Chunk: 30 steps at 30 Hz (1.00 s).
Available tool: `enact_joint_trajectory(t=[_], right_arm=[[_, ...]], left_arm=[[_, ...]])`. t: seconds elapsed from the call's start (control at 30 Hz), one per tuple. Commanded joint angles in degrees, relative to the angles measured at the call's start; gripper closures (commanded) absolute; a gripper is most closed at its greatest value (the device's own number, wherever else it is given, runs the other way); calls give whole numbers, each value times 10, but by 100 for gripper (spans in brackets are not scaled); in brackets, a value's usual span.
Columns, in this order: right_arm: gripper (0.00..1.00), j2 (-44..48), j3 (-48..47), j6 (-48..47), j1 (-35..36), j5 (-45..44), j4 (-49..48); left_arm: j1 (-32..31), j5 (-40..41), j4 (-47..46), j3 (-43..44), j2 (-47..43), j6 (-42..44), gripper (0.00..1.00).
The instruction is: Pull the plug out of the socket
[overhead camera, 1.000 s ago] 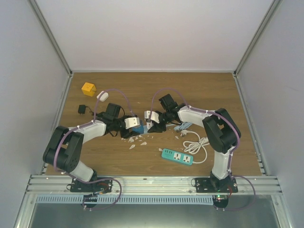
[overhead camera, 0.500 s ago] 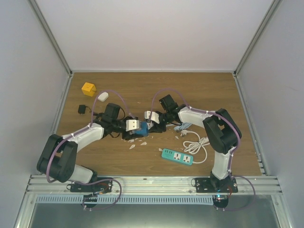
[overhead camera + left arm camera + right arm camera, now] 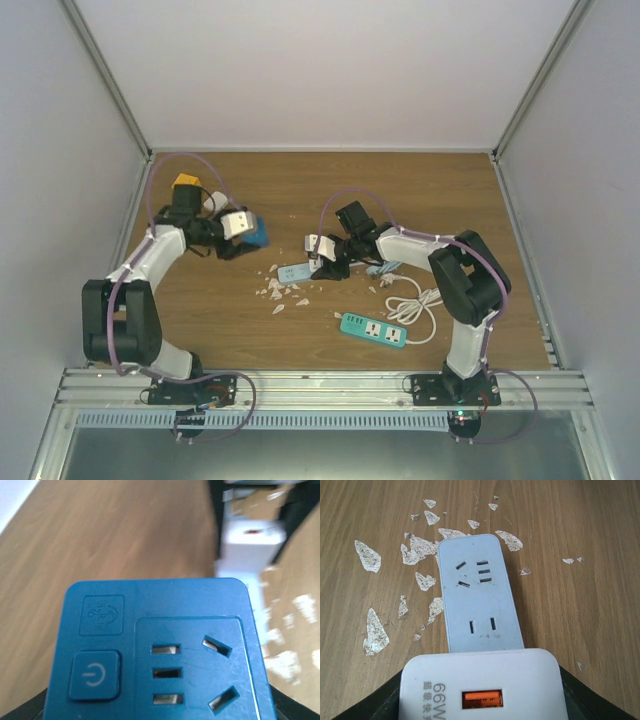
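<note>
The bare tabletop (image 3: pixel 247 202) beside the white block is outward of and below the left gripper, so the gripper needs to move outward next, then lower the blue socket cube and let go of it.
The blue socket cube (image 3: pixel 255 232), with a power button and empty slots (image 3: pixel 155 650), sits in my left gripper (image 3: pixel 245 228), which is shut on it at the table's left. The white 66W charger plug (image 3: pixel 480 690) with an orange USB port is held in my shut right gripper (image 3: pixel 322 248) near the table's middle. Plug and socket are well apart. In the left wrist view the plug (image 3: pixel 252 542) shows blurred, far off at the top right.
A pale power strip (image 3: pixel 295 271) lies flat just in front of the right gripper (image 3: pixel 477 597), among white flakes (image 3: pixel 372 630). A teal power strip (image 3: pixel 374 329) with a coiled white cable (image 3: pixel 415 300) lies front right. A yellow cube (image 3: pixel 186 186) sits back left.
My left arm has swung left and back, carrying the blue socket away from the white plug. The right gripper has stayed put with the plug. The pale strip now lies uncovered.
</note>
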<state>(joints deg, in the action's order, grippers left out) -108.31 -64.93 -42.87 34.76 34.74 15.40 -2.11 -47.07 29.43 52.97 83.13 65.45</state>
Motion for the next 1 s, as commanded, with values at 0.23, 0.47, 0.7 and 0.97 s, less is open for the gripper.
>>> enact_joint_trajectory(t=[0.23,0.47,0.7,0.97], right_arm=[[72,-9,30,50,-2,-103,11],[65,-12,28,43,-2,-104,13],[65,-16,23,35,-2,-110,17],[64,-20,22,30,-2,-104,23]], left_arm=[[52,238,162,334,178,-31,62],[39,322,226,447,278,-81,60],[4,406,255,485,334,-98,60],[-10,452,294,534,391,-116,56]])
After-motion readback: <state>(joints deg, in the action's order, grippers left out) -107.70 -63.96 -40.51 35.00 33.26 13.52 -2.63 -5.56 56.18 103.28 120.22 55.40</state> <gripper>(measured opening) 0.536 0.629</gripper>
